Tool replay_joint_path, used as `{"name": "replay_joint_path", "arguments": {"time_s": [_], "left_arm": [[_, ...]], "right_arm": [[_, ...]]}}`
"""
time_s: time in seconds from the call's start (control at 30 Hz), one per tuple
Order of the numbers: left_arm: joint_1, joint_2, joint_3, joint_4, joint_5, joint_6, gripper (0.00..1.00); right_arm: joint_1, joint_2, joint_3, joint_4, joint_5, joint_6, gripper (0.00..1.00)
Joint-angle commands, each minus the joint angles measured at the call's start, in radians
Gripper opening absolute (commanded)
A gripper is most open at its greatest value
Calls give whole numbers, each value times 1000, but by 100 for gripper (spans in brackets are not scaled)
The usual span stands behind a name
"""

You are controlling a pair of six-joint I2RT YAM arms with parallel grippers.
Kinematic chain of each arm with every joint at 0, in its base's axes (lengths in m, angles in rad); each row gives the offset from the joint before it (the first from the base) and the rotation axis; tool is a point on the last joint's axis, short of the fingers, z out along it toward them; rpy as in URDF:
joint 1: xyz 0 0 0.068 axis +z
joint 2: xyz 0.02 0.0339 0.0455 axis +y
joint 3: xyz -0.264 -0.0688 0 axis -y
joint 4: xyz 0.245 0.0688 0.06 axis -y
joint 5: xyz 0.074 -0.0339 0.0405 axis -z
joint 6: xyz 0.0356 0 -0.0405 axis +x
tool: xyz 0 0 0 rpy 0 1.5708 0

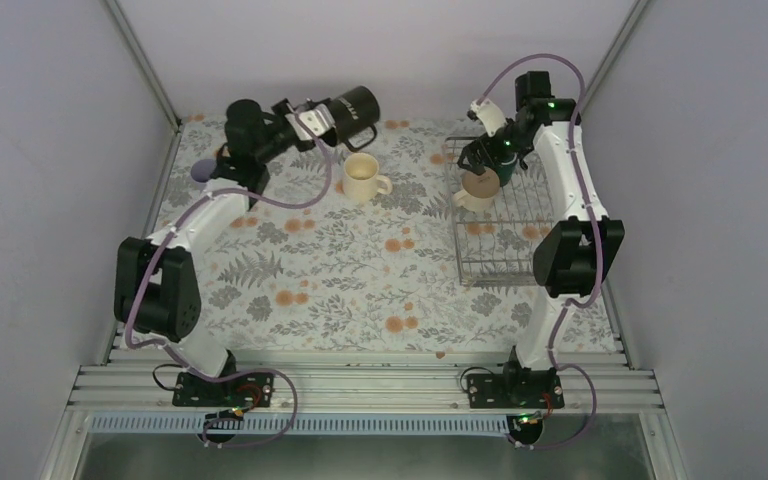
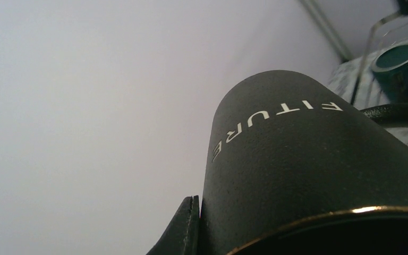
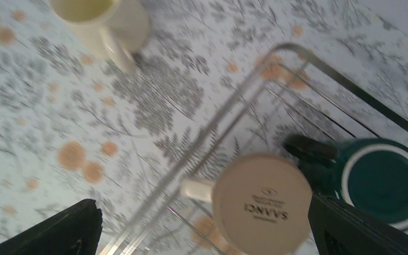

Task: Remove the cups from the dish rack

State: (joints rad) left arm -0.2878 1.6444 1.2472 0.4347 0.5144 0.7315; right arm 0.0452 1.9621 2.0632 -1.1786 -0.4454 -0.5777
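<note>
I need to turn the tilted black mug in my left gripper upright next. Then I need to lower it onto the clear tablecloth below, between the lavender cup and the upright cream mug, and let go.
My left gripper (image 1: pixel 322 120) is shut on the wall of the tall black mug (image 1: pixel 356 105), held tilted above the table's far side. In the left wrist view one finger (image 2: pixel 185 228) presses the outside of the black mug (image 2: pixel 297 159). The wire dish rack (image 1: pixel 496 235) stands at the right. An upside-down cream mug (image 1: pixel 477 186) and a dark green mug (image 1: pixel 503 163) sit in its far end. My right gripper (image 3: pixel 207 234) hangs open above them, with the cream mug's base (image 3: pixel 263 202) showing between its fingers and the green mug (image 3: pixel 382 178) beside it.
A second cream mug (image 1: pixel 363 178) stands upright on the floral tablecloth left of the rack, and shows in the right wrist view as the mug (image 3: pixel 93 16) at the top. A small lavender cup (image 1: pixel 202 172) sits at the far left, behind my left arm.
</note>
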Motion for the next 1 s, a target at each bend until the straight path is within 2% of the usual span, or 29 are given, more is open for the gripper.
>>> {"name": "replay_joint_path", "arguments": {"time_s": [0.0, 0.1, 0.17, 0.4, 0.57, 0.67, 0.73, 0.8, 0.97], "left_arm": [[88, -75, 132, -188, 64, 110, 2], [157, -42, 239, -421, 93, 219, 2], [197, 4, 335, -625, 83, 377, 2], [299, 212, 701, -1129, -99, 735, 2], [309, 444, 1037, -1534, -212, 876, 2], [306, 565, 1193, -1694, -245, 888, 2], [292, 628, 1239, -1743, -331, 895, 2], [279, 682, 1257, -1767, -386, 885, 2], [246, 774, 1330, -1781, -399, 868, 2]], "right_arm": [[11, -43, -49, 20, 216, -98, 100], [11, -52, -69, 16, 289, -148, 100], [11, -76, -108, 40, 360, -177, 100], [12, -120, -147, 61, 450, -209, 100], [13, -162, -199, 133, 509, -214, 100], [13, -167, -243, 161, 511, -209, 100], [13, -146, -250, 162, 520, -190, 100], [15, -126, -253, 163, 514, -167, 100], [16, -92, -241, 156, 458, -98, 100]]}}
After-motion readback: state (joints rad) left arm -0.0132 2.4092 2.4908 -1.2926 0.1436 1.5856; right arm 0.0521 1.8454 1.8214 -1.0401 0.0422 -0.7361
